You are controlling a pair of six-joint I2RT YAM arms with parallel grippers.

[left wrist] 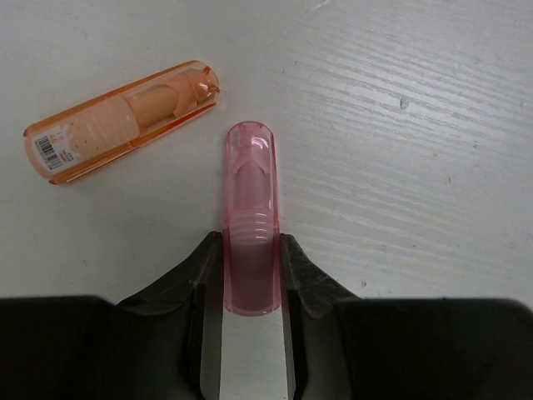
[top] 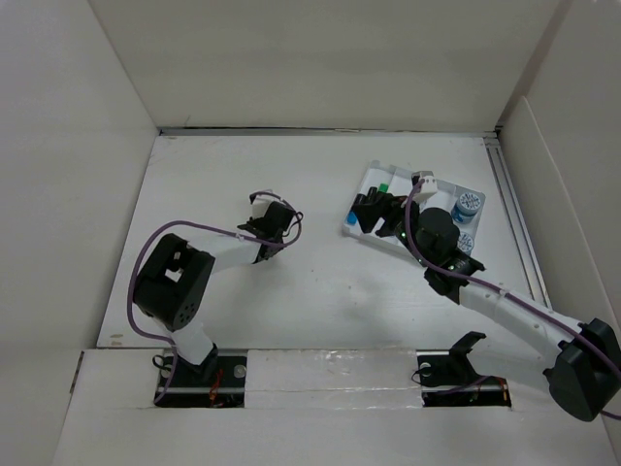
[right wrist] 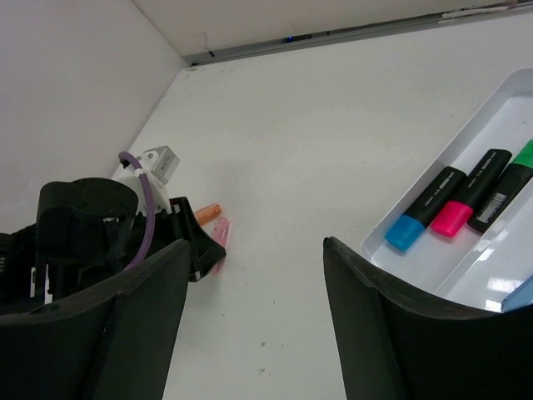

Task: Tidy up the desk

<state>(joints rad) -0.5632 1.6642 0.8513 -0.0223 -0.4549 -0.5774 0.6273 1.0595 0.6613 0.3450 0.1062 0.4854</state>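
Observation:
Right of my left gripper in the top view is the tray slot beside the green highlighter, so next I rise, cross over the slot's open bottom and release.
The desk (top: 320, 291) is a plain white tabletop between white walls. My left gripper (left wrist: 250, 242) is shut on a pink translucent tube (left wrist: 250, 192) that points away from me, low over the desk. An orange translucent tube (left wrist: 117, 121) with a barcode label lies on the desk just left of it. In the top view the left gripper (top: 277, 216) is left of centre. My right gripper (right wrist: 254, 246) is open and empty above bare desk, at the left edge of the white tray (right wrist: 491, 258). The top view shows it (top: 372, 209) there too.
The tray (top: 441, 184) holds a blue highlighter (right wrist: 425, 212), a pink one (right wrist: 470, 196) and a green one (right wrist: 512, 183). A round blue-and-white item (top: 470, 204) sits at its right end. The left arm (right wrist: 92, 225) fills the right wrist view's left side.

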